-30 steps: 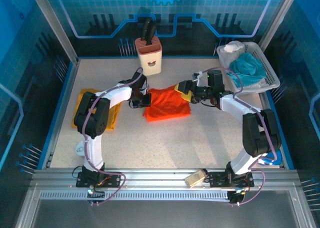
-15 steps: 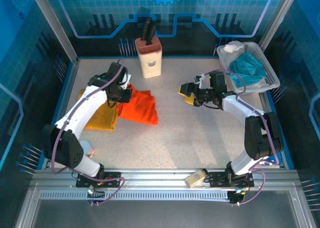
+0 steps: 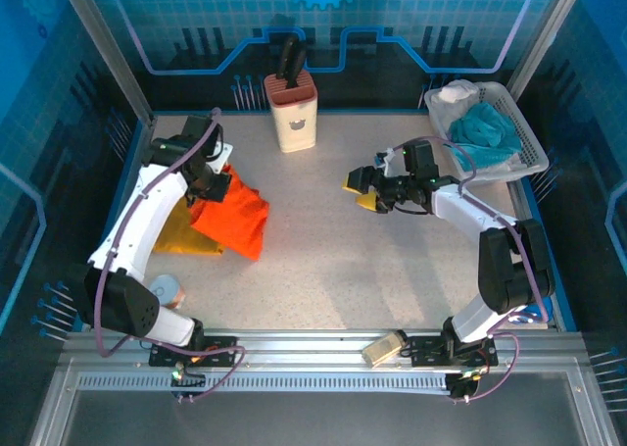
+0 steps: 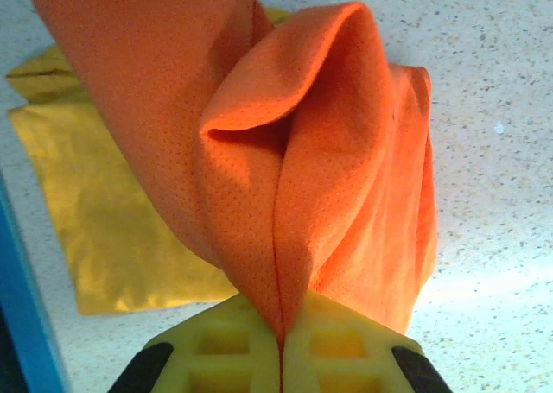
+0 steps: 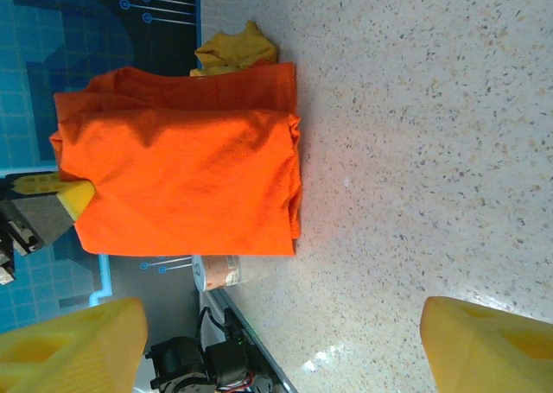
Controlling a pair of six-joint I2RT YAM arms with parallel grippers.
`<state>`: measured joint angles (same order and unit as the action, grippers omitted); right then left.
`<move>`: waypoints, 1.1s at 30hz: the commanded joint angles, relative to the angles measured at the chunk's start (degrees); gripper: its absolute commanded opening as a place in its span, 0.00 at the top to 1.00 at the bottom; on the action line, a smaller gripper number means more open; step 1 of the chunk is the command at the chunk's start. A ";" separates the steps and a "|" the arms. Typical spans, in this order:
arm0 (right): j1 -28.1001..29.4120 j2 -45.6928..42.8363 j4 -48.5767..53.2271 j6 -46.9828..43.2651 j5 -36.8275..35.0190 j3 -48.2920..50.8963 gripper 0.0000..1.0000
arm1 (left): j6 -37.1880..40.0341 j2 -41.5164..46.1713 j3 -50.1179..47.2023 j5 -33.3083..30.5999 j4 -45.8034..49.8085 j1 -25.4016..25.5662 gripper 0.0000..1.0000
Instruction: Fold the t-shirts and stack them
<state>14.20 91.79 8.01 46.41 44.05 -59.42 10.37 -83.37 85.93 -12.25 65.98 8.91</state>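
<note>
The orange t-shirt still hangs partly past the yellow one, so the left gripper should next carry the bunched edge down and across over the mustard yellow t-shirt (image 3: pixel 181 232) (image 4: pixel 130 220) and release it.
The folded bright orange t-shirt (image 3: pixel 233 218) hangs from my left gripper (image 3: pixel 209 184), which is shut on its edge; in the left wrist view the orange fabric (image 4: pixel 285 168) is pinched between the yellow pads (image 4: pixel 346 341). Its lower part rests on the table and over the mustard yellow t-shirt (image 3: pixel 181 232), which lies flat at the left side; the yellow fabric (image 4: pixel 112 229) shows beneath the orange. My right gripper (image 3: pixel 364 188) stands open over bare table right of centre, holding nothing. In the right wrist view the orange shirt (image 5: pixel 186 181) sits far ahead.
A knife block (image 3: pixel 292 108) stands at the back centre. A white basket (image 3: pixel 529 142) at the back right holds a teal-blue cloth (image 3: pixel 485 127) and a white cloth (image 3: pixel 458 95). A small can (image 3: pixel 167 289) lies near the left front edge.
My left gripper has carried the orange shirt leftward from the table's centre onto the yellow shirt. My right gripper stays open.
</note>
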 commanded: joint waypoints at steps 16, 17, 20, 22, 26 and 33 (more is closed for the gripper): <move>3.47 2.40 3.85 -1.13 -1.38 -3.29 0.17 | 7.13 -1.06 9.71 -3.34 4.05 -3.37 1.00; 3.56 2.67 3.84 -1.06 -1.35 -3.33 0.17 | 7.30 -1.20 9.65 -3.38 4.23 -3.52 1.00; 3.64 3.28 3.78 -1.16 -1.36 -3.21 0.17 | 7.40 -1.09 8.50 -3.66 3.75 -4.26 1.00; 3.73 3.70 3.43 -0.93 -1.45 -3.16 0.18 | 7.08 -1.00 7.74 -3.75 3.30 -4.90 1.00; 4.20 4.32 3.06 -0.79 -1.34 -3.29 0.18 | 5.94 -1.16 6.25 -4.02 2.12 -6.86 1.00; 4.61 5.90 2.78 -0.86 -0.84 -4.03 0.18 | 4.52 -1.72 0.26 -2.77 -1.96 -9.20 1.00</move>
<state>18.06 96.60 10.48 46.19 42.46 -61.56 16.40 -84.36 88.16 -14.79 66.46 0.73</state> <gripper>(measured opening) 0.822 0.058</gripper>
